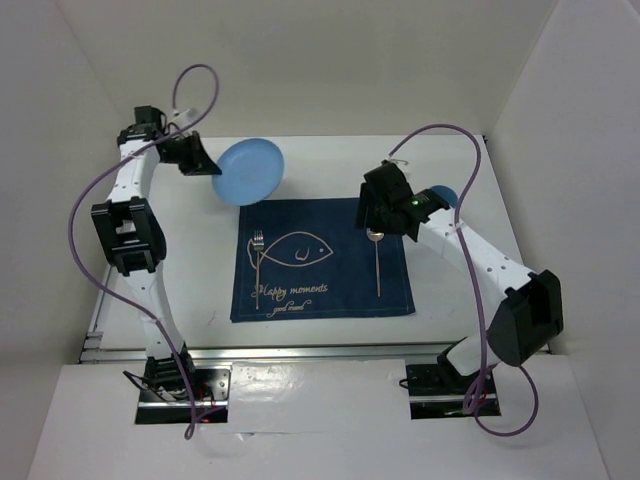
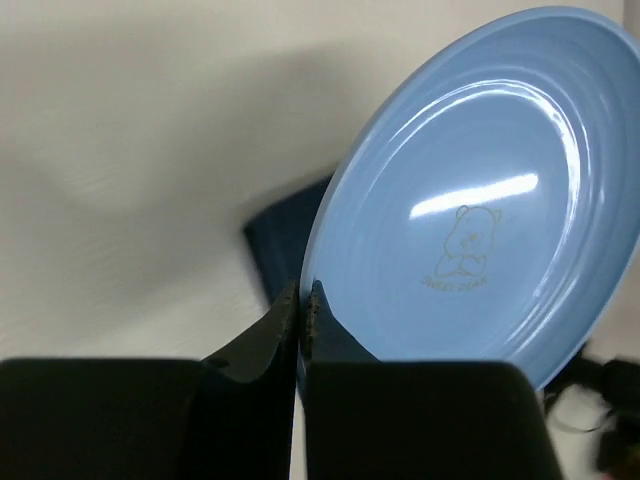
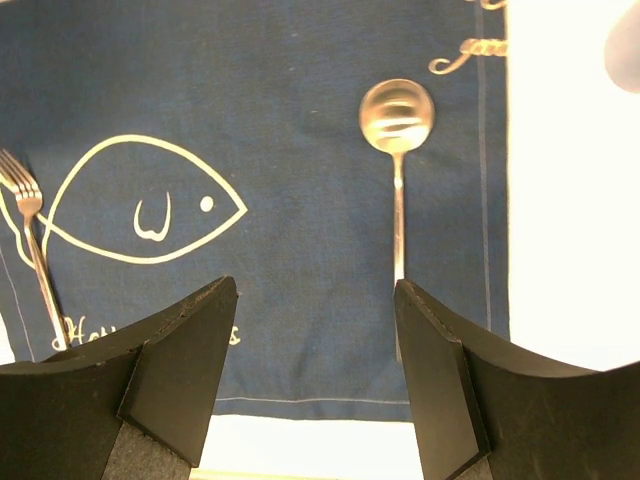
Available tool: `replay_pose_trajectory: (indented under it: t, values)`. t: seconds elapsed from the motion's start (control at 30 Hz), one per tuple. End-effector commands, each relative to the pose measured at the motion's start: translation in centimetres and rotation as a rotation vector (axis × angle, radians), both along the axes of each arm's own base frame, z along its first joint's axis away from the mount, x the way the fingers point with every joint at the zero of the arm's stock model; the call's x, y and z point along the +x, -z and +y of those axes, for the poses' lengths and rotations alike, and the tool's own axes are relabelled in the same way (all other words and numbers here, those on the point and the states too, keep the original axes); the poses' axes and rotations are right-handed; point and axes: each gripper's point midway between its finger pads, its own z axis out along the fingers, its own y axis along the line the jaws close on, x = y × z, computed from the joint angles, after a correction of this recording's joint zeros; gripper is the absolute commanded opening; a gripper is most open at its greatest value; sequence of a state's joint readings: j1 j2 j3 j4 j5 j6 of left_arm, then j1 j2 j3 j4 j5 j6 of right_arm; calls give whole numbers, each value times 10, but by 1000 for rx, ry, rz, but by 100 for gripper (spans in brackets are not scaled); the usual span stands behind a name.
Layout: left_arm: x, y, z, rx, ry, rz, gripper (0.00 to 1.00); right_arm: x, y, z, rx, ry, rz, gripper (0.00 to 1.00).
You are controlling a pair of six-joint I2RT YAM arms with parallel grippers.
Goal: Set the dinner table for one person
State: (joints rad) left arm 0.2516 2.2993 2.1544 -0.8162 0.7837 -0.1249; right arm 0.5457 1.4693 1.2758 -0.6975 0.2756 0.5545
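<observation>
The plate point(image 1: 250, 172) goes back and down with my left gripper next. It is then released on the placemat's open middle, below the gripper, to its right in the top view.
My left gripper point(image 1: 210, 166) is shut on the rim of a light blue plate point(image 1: 250, 172) and holds it tilted in the air above the far left of the white dinner table point(image 1: 200, 270). In the left wrist view the fingertips point(image 2: 302, 300) pinch the plate's point(image 2: 480, 200) edge; it has a bear print. A navy fish-print placemat point(image 1: 320, 260) lies at the table's centre with a fork point(image 1: 257, 262) on its left and a spoon point(image 1: 377, 262) on its right. My right gripper point(image 1: 375, 215) is open and empty above the spoon's bowl end; the right wrist view shows its gripper point(image 3: 315, 290), spoon point(image 3: 398, 120) and fork point(image 3: 30, 230).
A small blue object point(image 1: 446, 195) sits behind the right arm, also at the right wrist view's top corner point(image 3: 625, 40). White walls enclose the table on three sides. A metal rail point(image 1: 300, 351) runs along the near edge.
</observation>
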Motion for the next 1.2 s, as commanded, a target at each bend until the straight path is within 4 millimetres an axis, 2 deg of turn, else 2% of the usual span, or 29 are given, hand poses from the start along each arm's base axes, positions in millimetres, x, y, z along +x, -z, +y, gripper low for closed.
replay_pose_trajectory:
  t: [0.0, 0.03, 0.1, 0.13, 0.2, 0.23, 0.3, 0.33, 0.43, 0.47, 0.6, 0.7, 0.83, 0.93, 0.97, 1.0, 1.03, 1.07, 1.1, 1.13, 1.17]
  values:
    - [-52, -24, -71, 118, 306, -87, 0, -6, -41, -14, 32, 93, -87, 72]
    - [-65, -17, -97, 158, 375, -77, 0, -10, -49, -19, 43, 112, -106, 72]
    - [-91, -2, -124, 207, 479, -88, 0, -14, -49, -26, 37, 140, -117, 72]
    - [-103, 7, -150, 256, 550, -85, 0, -19, -56, -28, 59, 153, -129, 72]
    - [-123, 24, -176, 278, 641, -90, 0, -23, -59, -35, 53, 174, -140, 72]
    - [-134, 33, -196, 304, 694, -89, 0, -23, -62, -37, 63, 192, -153, 72]
    - [-144, 47, -210, 329, 733, -88, 0, -31, -66, -44, 70, 217, -156, 72]
    - [-148, 62, -223, 336, 761, -65, 0, -33, -71, -45, 89, 225, -170, 72]
    - [-146, 76, -238, 337, 775, -33, 0, -40, -66, -49, 82, 231, -153, 72]
    - [-148, 87, -244, 334, 784, -4, 0, -43, -70, -52, 88, 245, -161, 72]
    - [-138, 95, -249, 384, 771, -38, 0, -52, -70, -57, 104, 261, -159, 72]
    - [-133, 102, -245, 420, 751, -65, 0, -56, -71, -61, 110, 281, -162, 72]
    - [-130, 96, -244, 427, 731, -103, 0, -59, -65, -63, 102, 281, -153, 72]
    - [-126, 101, -246, 427, 732, -99, 0, -58, -59, -62, 79, 280, -126, 72]
    - [-124, 100, -247, 424, 725, -93, 0, -56, -68, -66, 78, 316, -132, 73]
    - [-123, 106, -241, 455, 717, -73, 0, -59, -61, -73, 41, 351, -71, 75]
    - [-122, 108, -238, 474, 701, -66, 3, -55, -69, -81, 35, 384, -65, 75]
    - [-120, 112, -233, 505, 685, -76, 5, -46, -95, -86, 37, 413, -113, 75]
    - [-120, 115, -233, 505, 685, -74, 9, -45, -102, -91, 12, 430, -120, 75]
    - [-118, 107, -231, 517, 673, -98, 11, -44, -101, -106, -51, 466, -99, 77]
    - [-121, 106, -230, 517, 673, -97, 13, -37, -113, -115, -66, 497, -137, 79]
